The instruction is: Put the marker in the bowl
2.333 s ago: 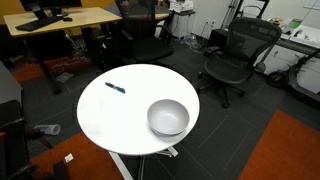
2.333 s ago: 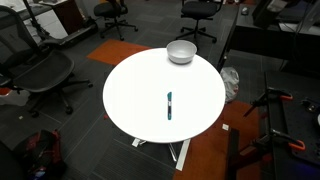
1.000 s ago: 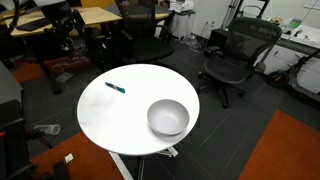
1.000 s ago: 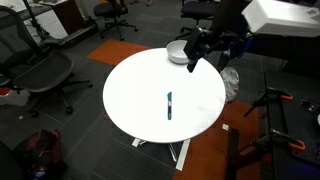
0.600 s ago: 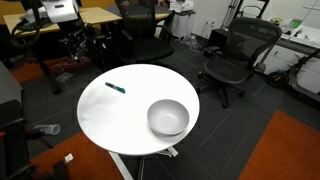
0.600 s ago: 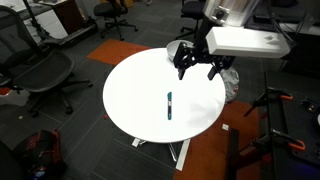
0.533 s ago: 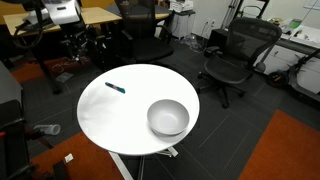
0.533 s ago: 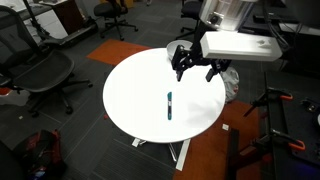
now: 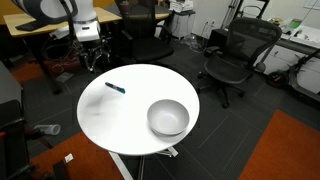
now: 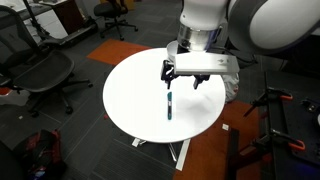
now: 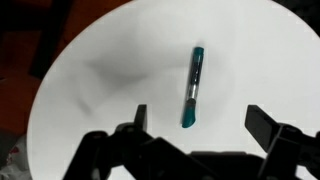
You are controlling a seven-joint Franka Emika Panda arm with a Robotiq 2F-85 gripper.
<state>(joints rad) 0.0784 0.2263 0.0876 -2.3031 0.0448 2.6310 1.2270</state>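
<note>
The marker lies flat on the table below, already lined up with the gap between my gripper's open fingers. I should move my gripper down so that the marker's teal end (image 9: 121,90) (image 11: 189,115) is between them.
The marker (image 9: 116,88) is a short dark stick with a teal end. It lies flat on the round white table (image 9: 110,125). It also shows in an exterior view (image 10: 169,104) and in the wrist view (image 11: 193,86). The grey-silver bowl (image 9: 168,117) stands upright and empty near the table's edge; in an exterior view only its rim (image 10: 172,45) shows behind the arm. My gripper (image 10: 184,78) hangs open above the table, well above the marker, and in the wrist view (image 11: 198,122) its fingers straddle the marker's teal end without touching it.
Black office chairs (image 9: 237,55) (image 10: 38,72) stand around the table. A wooden desk (image 9: 60,18) is behind it. An orange carpet patch (image 9: 290,150) lies on the dark floor. A tripod stand (image 10: 272,110) is beside the table.
The arm has swung in from above and come down over the table's middle. The gripper is now above the marker. Marker and bowl have not moved.
</note>
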